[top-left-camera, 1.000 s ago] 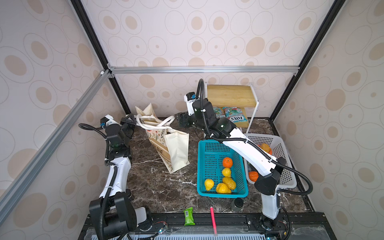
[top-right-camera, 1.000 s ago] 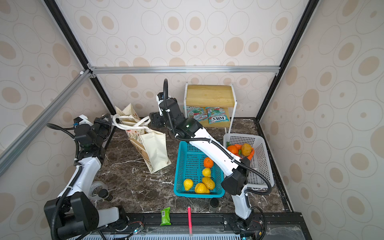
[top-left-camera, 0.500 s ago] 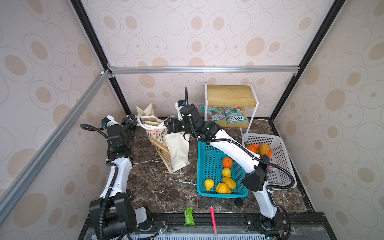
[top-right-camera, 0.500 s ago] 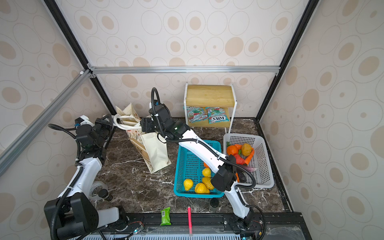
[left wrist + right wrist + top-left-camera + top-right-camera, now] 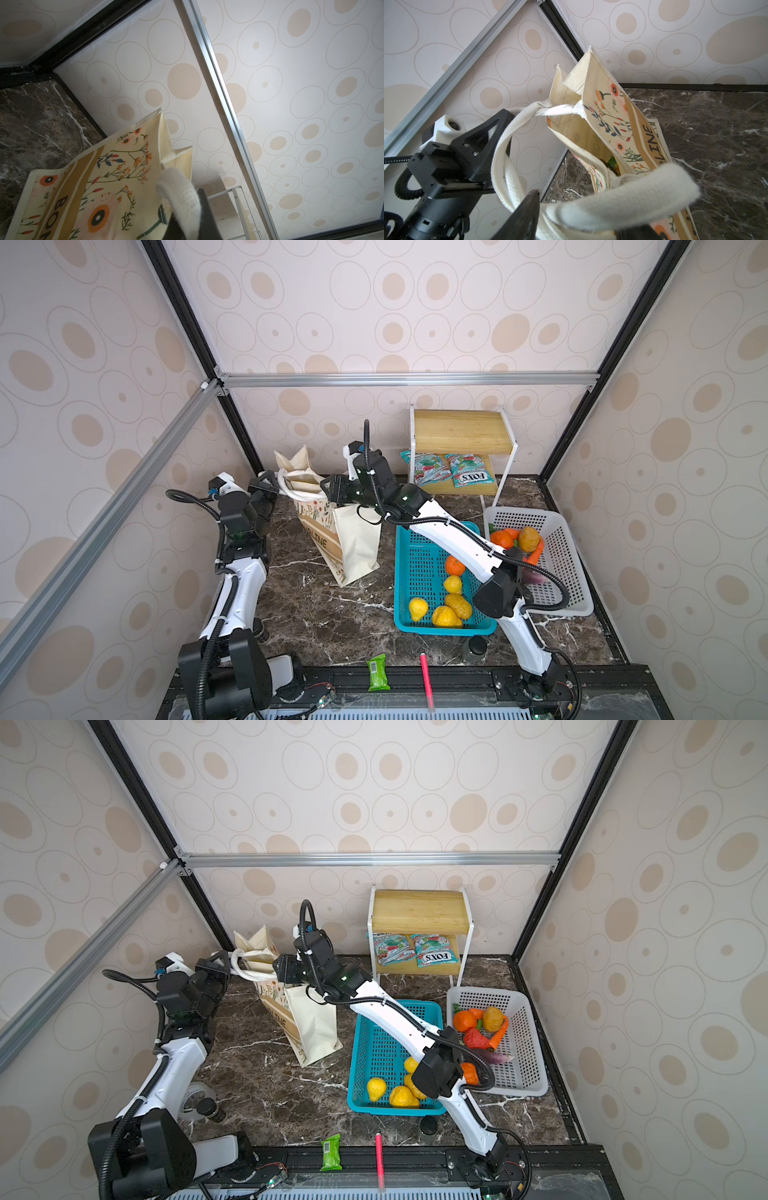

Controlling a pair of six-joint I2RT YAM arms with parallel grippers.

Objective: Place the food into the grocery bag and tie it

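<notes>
My left gripper pulls the white strap handle away from the bag's opening next and should release it only after that, since the handle still curves loosely.
The cream floral grocery bag (image 5: 353,539) (image 5: 311,1027) stands at the back left, leaning, with its mouth open. My left gripper (image 5: 269,483) (image 5: 217,965) is shut on one white strap handle (image 5: 517,122), pulling it out to the left; in the left wrist view that strap (image 5: 180,197) covers the jaws. My right gripper (image 5: 329,489) (image 5: 581,218) is at the bag's mouth, jaws apart, with the other white strap (image 5: 623,199) lying across the gap between them. A bit of green and dark food (image 5: 611,164) shows inside the bag.
A teal basket (image 5: 405,572) with yellow and orange fruit sits right of the bag, and a white basket (image 5: 569,572) of vegetables beyond it. A wooden shelf (image 5: 461,435) holds teal Fox's packets (image 5: 469,475). A green bar (image 5: 377,672) and a red pen (image 5: 426,676) lie at the front edge.
My right arm has swung left from close by to the bag's mouth, and its jaws have narrowed round the strap. The left arm has kept still, holding its strap.
</notes>
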